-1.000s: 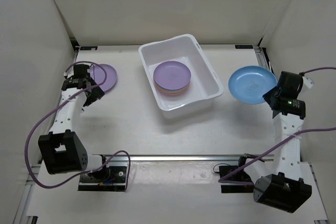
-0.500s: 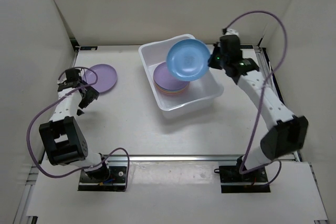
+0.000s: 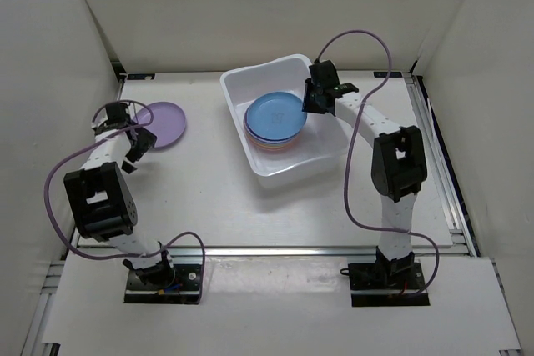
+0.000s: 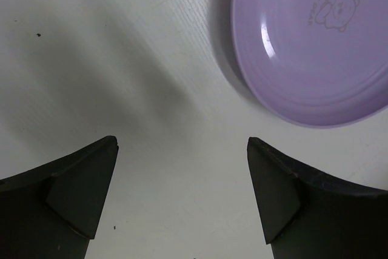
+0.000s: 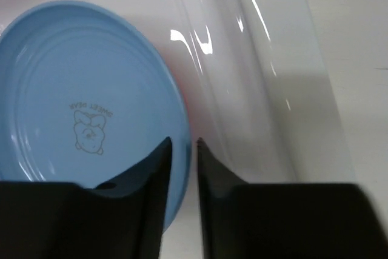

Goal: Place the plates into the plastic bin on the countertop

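Note:
My left gripper goes outward and to the right in the wrist view onto the purple plate's near rim (image 4: 239, 62) next, since that rim is still beyond its open fingers.
The white plastic bin (image 3: 327, 157) stands at the back middle of the countertop (image 3: 209, 198). It holds a stack of plates with purple and pink edges (image 3: 271, 144). A blue plate (image 3: 275, 114) lies on top of the stack. My right gripper (image 3: 310, 106) reaches into the bin and is opening to release the blue plate's (image 5: 91, 107) right rim, the rim between its fingers (image 5: 183, 142). A purple plate (image 3: 163, 122) lies on the countertop at the far left. My left gripper (image 3: 140, 137) is open and empty just beside it, with the plate (image 4: 315, 47) ahead to the right of the gripper (image 4: 182, 141).
The bin's inner wall (image 5: 260, 89) is close on the right of my right fingers. White walls enclose the table on the left, back and right. A metal rail (image 3: 275, 249) runs along the front edge.
My right arm has carried the blue plate from the right of the table over into the bin and lowered it onto the stack. My left gripper has shifted slightly beside the purple plate.

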{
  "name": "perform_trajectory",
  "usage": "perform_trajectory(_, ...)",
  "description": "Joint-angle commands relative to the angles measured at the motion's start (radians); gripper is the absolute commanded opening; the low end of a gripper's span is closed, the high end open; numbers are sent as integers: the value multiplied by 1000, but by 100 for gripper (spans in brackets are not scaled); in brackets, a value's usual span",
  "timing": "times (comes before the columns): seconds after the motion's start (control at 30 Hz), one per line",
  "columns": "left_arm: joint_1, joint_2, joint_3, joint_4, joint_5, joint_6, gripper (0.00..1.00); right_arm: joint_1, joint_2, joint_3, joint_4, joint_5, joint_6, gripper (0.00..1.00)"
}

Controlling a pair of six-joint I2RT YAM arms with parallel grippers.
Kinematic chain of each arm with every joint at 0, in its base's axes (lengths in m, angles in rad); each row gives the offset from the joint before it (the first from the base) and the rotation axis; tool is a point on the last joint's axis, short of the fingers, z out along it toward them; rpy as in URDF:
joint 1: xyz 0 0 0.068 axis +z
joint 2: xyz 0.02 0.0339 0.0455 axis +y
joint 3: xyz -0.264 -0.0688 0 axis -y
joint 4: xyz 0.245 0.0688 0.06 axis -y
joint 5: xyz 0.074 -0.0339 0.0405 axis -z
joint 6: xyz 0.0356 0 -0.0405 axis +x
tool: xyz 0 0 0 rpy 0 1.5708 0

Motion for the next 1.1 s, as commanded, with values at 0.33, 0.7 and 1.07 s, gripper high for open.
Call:
perform_trajectory(0.33,4,129,51,150,2,-49,95,21,-172,68,-27,3,-90,99)
perform_trajectory(0.7,4,179,21,294,44,-94,90,2,-506,-224,-72,67,-88,99)
perform_trajectory(1.07,4,347,87,313,68,-143,59,-1,-592,-235,-161,208,-36,99)
